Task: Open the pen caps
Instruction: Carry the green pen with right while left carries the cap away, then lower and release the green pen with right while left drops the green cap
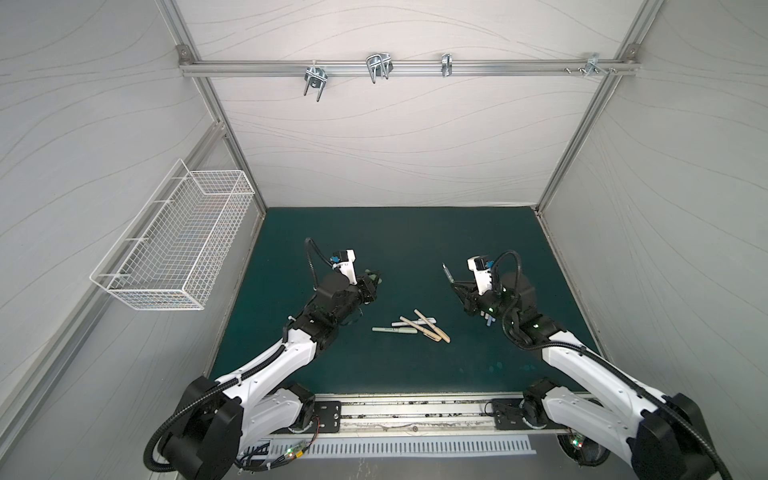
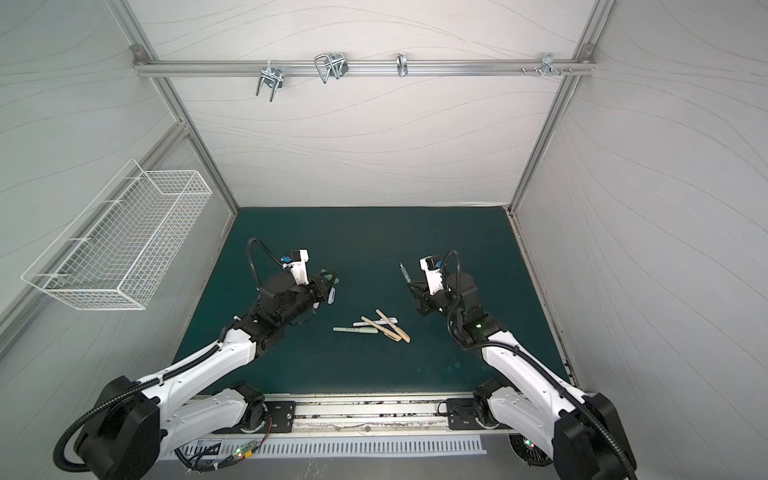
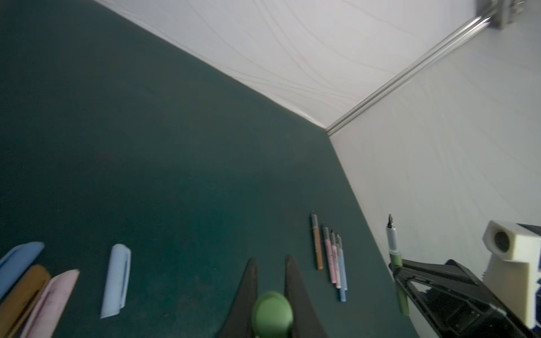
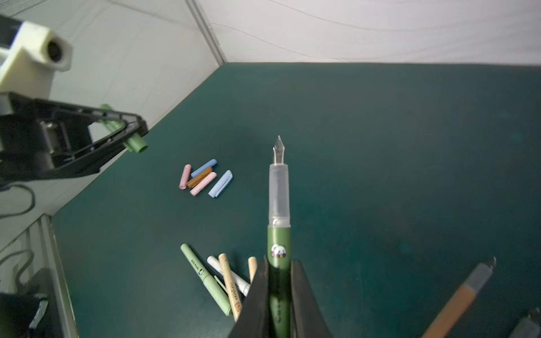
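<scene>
Next, I should tilt my left gripper down and lower it to release the green cap (image 3: 272, 313) on bare mat beyond the light blue cap, as loose caps cluster there.
My left gripper (image 3: 270, 262) is shut on a green pen cap (image 3: 272, 313), held off the mat; the right wrist view shows that cap (image 4: 136, 144) poking out of the left gripper (image 4: 140, 131). Apart from it, my right gripper (image 4: 279, 263) is shut on the barrel of a green pen (image 4: 279, 204) with its clear section and nib bare. Both top views show the left gripper (image 1: 374, 279) (image 2: 330, 282) and right gripper (image 1: 453, 284) (image 2: 409, 284) well apart over the mat. Loose pen caps (image 4: 202, 178) lie in a cluster. Several capped pens (image 1: 411, 326) lie between the arms.
Several uncapped pens (image 3: 330, 254) lie side by side under the right arm, near the mat's right edge. A light blue cap (image 3: 116, 279) lies slightly apart from the other caps. A white wire basket (image 1: 174, 257) hangs on the left wall.
</scene>
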Available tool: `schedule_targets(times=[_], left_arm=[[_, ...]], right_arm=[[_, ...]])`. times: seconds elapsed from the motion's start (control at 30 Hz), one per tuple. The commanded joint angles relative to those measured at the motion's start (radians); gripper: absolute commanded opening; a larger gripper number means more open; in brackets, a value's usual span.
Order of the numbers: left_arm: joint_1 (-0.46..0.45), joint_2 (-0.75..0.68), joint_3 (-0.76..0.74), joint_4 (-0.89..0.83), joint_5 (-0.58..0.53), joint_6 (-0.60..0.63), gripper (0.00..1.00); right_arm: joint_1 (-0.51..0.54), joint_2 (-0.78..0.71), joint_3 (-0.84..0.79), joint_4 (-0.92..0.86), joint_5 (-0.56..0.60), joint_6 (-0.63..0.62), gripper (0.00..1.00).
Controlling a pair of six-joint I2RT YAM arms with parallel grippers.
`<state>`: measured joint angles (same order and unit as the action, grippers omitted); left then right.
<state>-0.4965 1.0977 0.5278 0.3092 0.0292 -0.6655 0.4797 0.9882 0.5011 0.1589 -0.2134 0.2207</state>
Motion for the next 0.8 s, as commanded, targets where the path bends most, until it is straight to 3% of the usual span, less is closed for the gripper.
schedule_targets(times=[0.0,0.1,0.3,0.4,0.6,0.77], left_arm=[[0.003,0.061,0.092,-0.143,-0.108,0.028,0.00],[0.020,0.151,0.161,-0.261,-0.141,0.027,0.00],[0.068,0.260,0.186,-0.264,-0.124,0.052,0.00],[0.082,0.306,0.207,-0.278,-0.126,0.076,0.00],[0.109,0.414,0.249,-0.297,-0.135,0.115,0.00],[0.127,0.473,0.276,-0.306,-0.115,0.115,0.00]], right_arm=[[-0.045,0.035,0.029,-0.058,0.049,0.104,0.00],[-0.093,0.060,0.028,-0.079,0.076,0.150,0.00],[-0.202,0.077,0.009,-0.114,0.108,0.238,0.00],[-0.253,0.092,0.000,-0.111,0.069,0.272,0.00],[-0.263,0.107,0.005,-0.110,0.043,0.280,0.00],[-0.263,0.101,0.007,-0.132,0.089,0.281,0.00]])
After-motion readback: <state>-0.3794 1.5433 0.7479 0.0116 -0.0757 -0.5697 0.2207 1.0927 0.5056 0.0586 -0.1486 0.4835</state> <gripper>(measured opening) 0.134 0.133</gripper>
